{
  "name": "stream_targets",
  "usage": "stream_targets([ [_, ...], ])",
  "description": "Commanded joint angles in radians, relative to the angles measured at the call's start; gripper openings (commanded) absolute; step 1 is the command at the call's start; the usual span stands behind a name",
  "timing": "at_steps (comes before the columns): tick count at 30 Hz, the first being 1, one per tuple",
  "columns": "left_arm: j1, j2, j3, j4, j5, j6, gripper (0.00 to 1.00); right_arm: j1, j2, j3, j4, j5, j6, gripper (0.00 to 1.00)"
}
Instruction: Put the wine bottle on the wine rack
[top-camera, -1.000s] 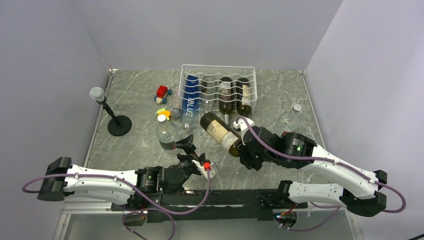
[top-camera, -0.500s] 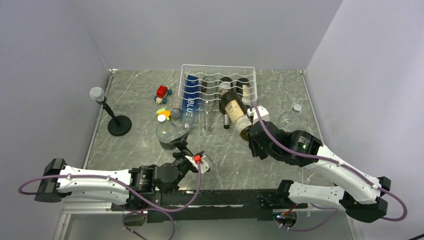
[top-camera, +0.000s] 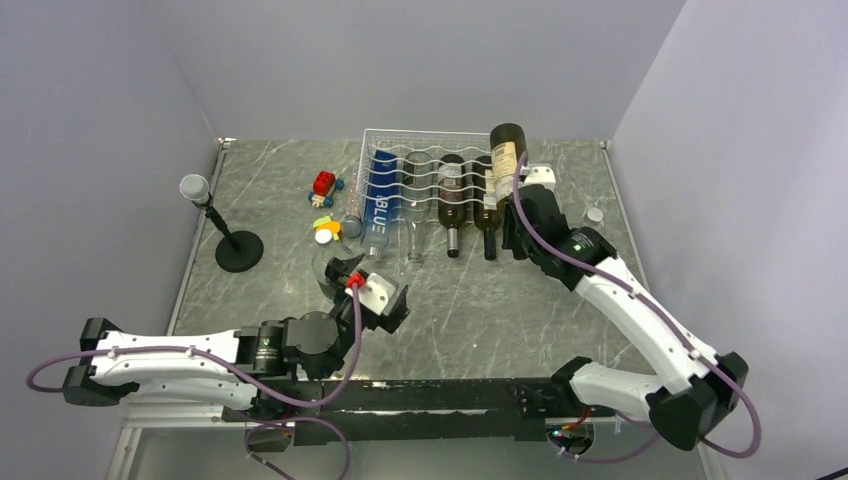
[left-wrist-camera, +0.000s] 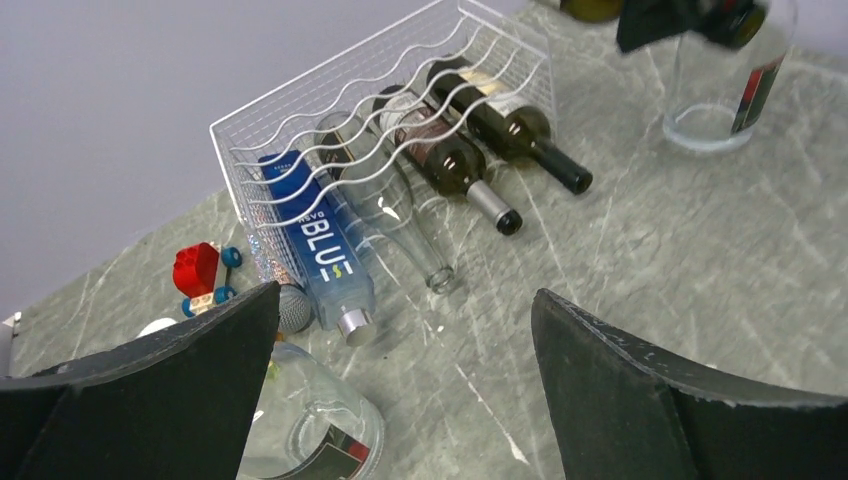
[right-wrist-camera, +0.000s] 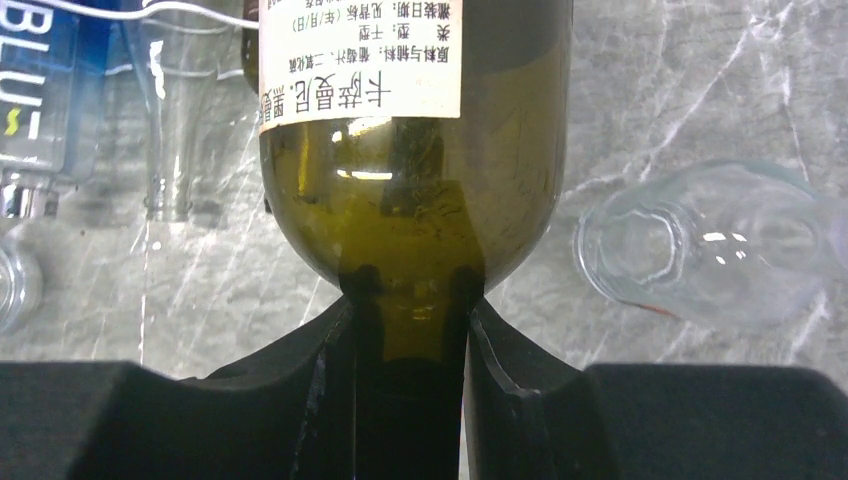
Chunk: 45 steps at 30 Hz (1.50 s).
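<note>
The robot's right gripper will next go down and to the left in the top view and let go of the bottle on top of the rack's end wires, because they are below the bottle on that side.
My right gripper is shut on the neck of a dark green wine bottle with a pale label. It holds the bottle nearly level, base toward the back, over the right end of the white wire wine rack. In the right wrist view the fingers clamp the neck below the bottle's shoulder. The rack holds a blue bottle, a clear bottle and two dark wine bottles. My left gripper is open and empty near the table's front, its view facing the rack.
A clear glass bottle stands just left of my left gripper and shows in its view. Another clear bottle stands right of the rack. A microphone on a round stand is at the left. A red toy sits left of the rack.
My right arm has carried the wine bottle from mid-table back to the rack's right end, swinging its base toward the back. My left gripper has drawn slightly left and turned toward the rack.
</note>
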<state>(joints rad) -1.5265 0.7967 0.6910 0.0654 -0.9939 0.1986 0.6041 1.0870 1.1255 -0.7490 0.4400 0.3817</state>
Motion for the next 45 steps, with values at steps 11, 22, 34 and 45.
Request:
stream_targets([
  [11,-0.004,-0.059,0.22,-0.256,-0.036,-0.323,0.99,-0.192,0.166,-0.04,0.527,-0.187,-0.033,0.0],
  [22,-0.003,-0.1,0.211,-0.306,-0.035,-0.382,0.99,-0.246,0.337,-0.011,0.596,-0.264,-0.012,0.0],
  [34,-0.003,-0.145,0.206,-0.341,-0.052,-0.422,0.99,-0.266,0.435,-0.013,0.685,-0.215,0.011,0.0],
  [45,-0.003,-0.16,0.2,-0.363,-0.065,-0.444,0.99,-0.267,0.412,0.011,0.599,-0.175,0.022,0.7],
])
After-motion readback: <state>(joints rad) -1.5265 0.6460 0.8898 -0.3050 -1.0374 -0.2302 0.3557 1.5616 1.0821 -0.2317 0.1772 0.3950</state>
